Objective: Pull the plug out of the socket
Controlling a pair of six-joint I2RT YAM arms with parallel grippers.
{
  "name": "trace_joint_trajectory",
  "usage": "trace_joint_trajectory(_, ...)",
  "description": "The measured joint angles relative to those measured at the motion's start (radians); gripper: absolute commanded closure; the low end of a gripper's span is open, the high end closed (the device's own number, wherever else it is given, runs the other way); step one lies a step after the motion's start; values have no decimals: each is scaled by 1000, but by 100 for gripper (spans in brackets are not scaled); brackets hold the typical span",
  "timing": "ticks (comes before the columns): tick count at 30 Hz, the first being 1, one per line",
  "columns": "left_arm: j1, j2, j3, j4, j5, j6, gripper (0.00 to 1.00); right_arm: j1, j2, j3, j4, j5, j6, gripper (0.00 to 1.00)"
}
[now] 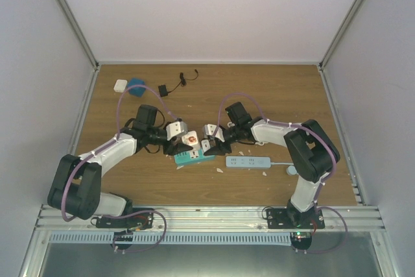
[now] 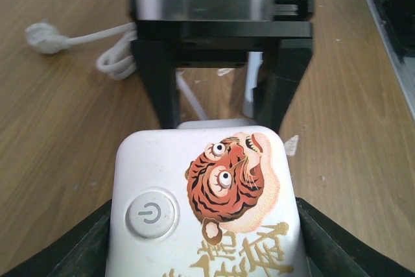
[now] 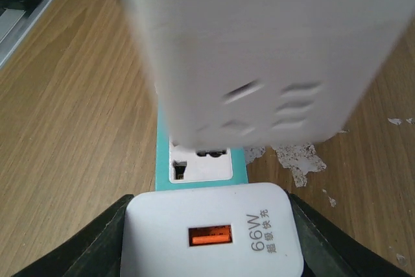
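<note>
My left gripper has the cube and should next take it outward and down onto bare wood near the white square to release, since it's clear of the plug.
A white socket cube (image 1: 192, 139) with a tiger sticker and a power button fills the left wrist view (image 2: 207, 205). My left gripper (image 1: 181, 135) is shut on its sides (image 2: 204, 251). My right gripper (image 1: 211, 135) is shut on a white 66W charger plug (image 1: 207, 145) with an orange USB port (image 3: 211, 231), jaws on both sides (image 3: 211, 248). The cube's slotted face (image 3: 259, 50) looms blurred just ahead of the plug. A narrow gap between them shows a teal power strip (image 3: 201, 160) below. The plug's prongs are hidden.
The teal strip (image 1: 194, 157) lies on the wooden table under both grippers. A light blue power strip (image 1: 248, 161) with its cable lies to the right. A white square (image 1: 120, 85), a blue object (image 1: 137, 85) and a black adapter (image 1: 163, 89) sit at the back left.
</note>
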Motion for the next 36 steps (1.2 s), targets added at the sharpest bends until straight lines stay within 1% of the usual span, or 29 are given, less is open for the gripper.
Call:
trace_joint_trajectory(4, 80, 0, 46, -59, -13, 36, 58, 0, 7, 3, 3, -8, 0, 82)
trace_joint_trajectory(7, 145, 6, 108, -125, -47, 83, 57, 0, 7, 3, 4, -8, 0, 82)
trace_joint_trajectory(10, 212, 43, 214, -218, -113, 141, 57, 0, 7, 3, 4, -10, 0, 82)
trace_joint_trajectory(15, 338, 134, 403, -327, -220, 190, 56, 0, 7, 3, 4, -11, 0, 81)
trace_joint_trajectory(20, 452, 243, 560, -422, -375, 233, 55, 0, 7, 3, 4, -11, 0, 81)
trace_joint_trajectory(25, 494, 387, 713, -533, -507, 266, 55, 0, 7, 3, 4, -11, 0, 80)
trace_joint_trajectory(30, 502, 463, 789, -605, -625, 280, 54, 0, 7, 3, 4, -11, 0, 80)
trace_joint_trajectory(36, 502, 543, 863, -637, -717, 276, 53, 0, 7, 3, 4, -11, 0, 80)
